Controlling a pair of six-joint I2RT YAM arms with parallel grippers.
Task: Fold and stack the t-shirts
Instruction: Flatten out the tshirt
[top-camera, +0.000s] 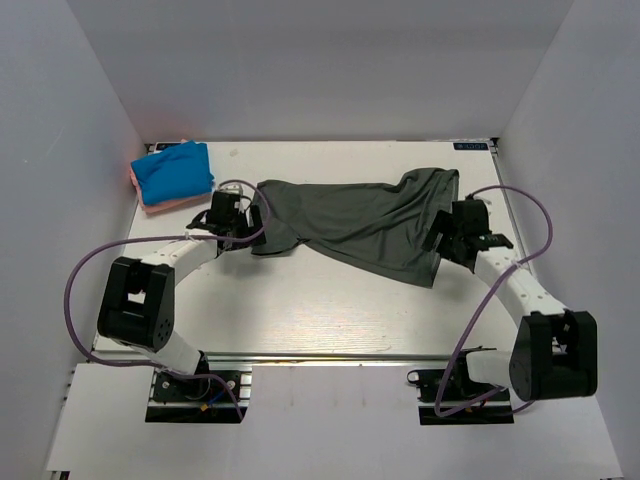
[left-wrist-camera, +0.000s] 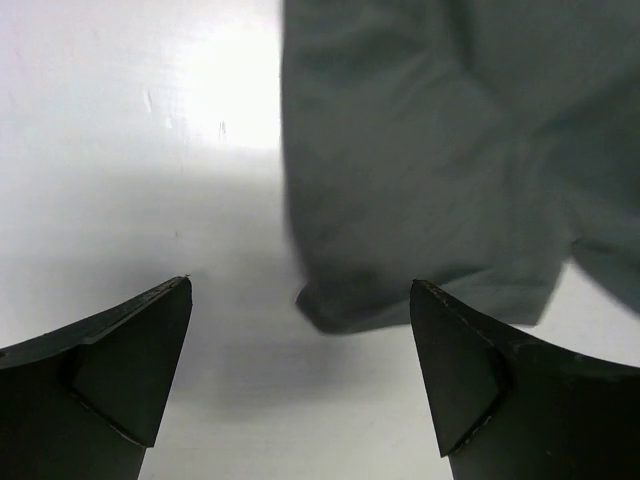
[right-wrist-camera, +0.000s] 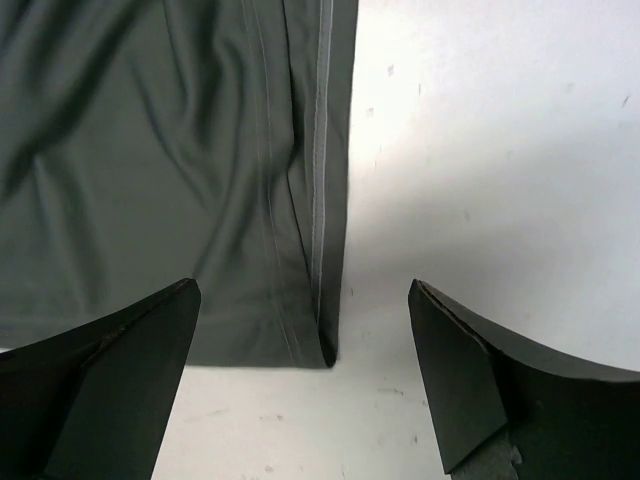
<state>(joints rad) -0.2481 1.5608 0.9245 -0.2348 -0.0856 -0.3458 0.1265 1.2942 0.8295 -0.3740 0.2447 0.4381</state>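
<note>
My left gripper lowers next onto the t-shirt's rounded cloth corner (top-camera: 256, 251) (left-wrist-camera: 326, 312) below and closes there, since the wrist view shows that corner facing the gap between its fingers.
A large dark grey-green t-shirt (top-camera: 370, 225) lies loosely spread across the middle of the table, folded lengthwise and slanting from left to right. My left gripper (top-camera: 255, 222) stands open at its left end. In the left wrist view a rounded cloth corner (left-wrist-camera: 330, 305) lies just ahead of the open left gripper (left-wrist-camera: 300, 283), and nothing is between the fingers. My right gripper (top-camera: 440, 235) stands open at the shirt's right end. In the right wrist view the stitched hem (right-wrist-camera: 320, 180) ends just ahead of the open right gripper (right-wrist-camera: 302, 284). A folded bright blue t-shirt (top-camera: 175, 170) rests on a salmon-pink one (top-camera: 150, 207) at the back left.
White walls (top-camera: 90, 120) enclose the table on the left, back and right. Purple cables (top-camera: 75, 275) loop beside each arm. The table's front edge (top-camera: 320, 355) runs just ahead of the arm bases.
</note>
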